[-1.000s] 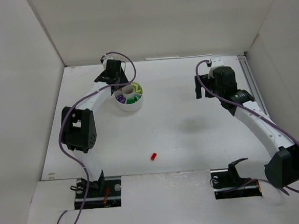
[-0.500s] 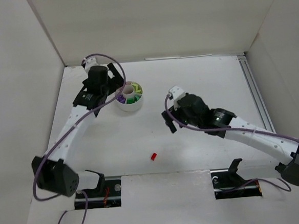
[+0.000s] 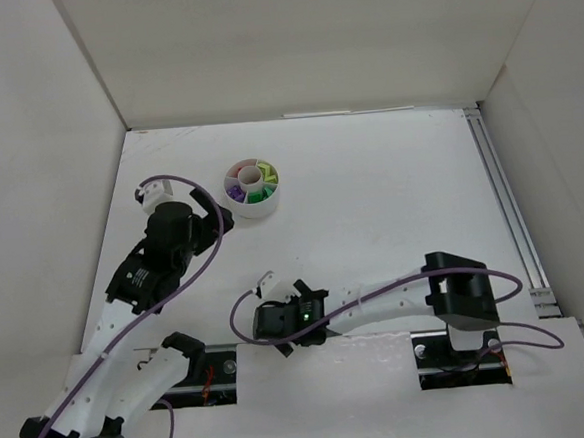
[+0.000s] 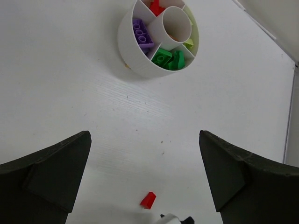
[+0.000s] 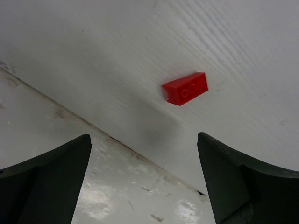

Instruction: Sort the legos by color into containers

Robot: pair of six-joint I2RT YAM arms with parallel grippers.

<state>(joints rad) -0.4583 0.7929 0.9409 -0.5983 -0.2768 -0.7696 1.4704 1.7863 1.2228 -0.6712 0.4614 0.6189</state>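
Observation:
My right gripper is above the red lego, which lies outward and lengthwise across the gap. It should turn its fingers and lower them outward astride the lego's long sides.
The round white tub [image 3: 254, 205] of containers stands at the back left, with lavender [image 4: 141, 33], green [image 4: 169, 59], red [image 4: 155, 7] and pale yellow [image 4: 189, 43] legos in separate wedges. One red lego [image 5: 186, 88] lies loose on the table near the front edge; it also shows in the left wrist view [image 4: 148, 200]. My right gripper [image 5: 143, 137] hangs open low over the front edge, the red lego just beyond its fingertips. In the top view that gripper [image 3: 284, 325] hides the lego. My left gripper [image 3: 217, 216] is open and empty, short of the tub [image 4: 135, 65].
The seam between the table and the scuffed front board [image 5: 117, 186] runs right under my right gripper. White walls enclose the table on three sides, and a rail [image 3: 501, 194] runs along the right edge.
My left arm has drawn back from the tub toward the near left, its jaws now wide. My right arm has swung from the right side down to the front edge, over the red lego.

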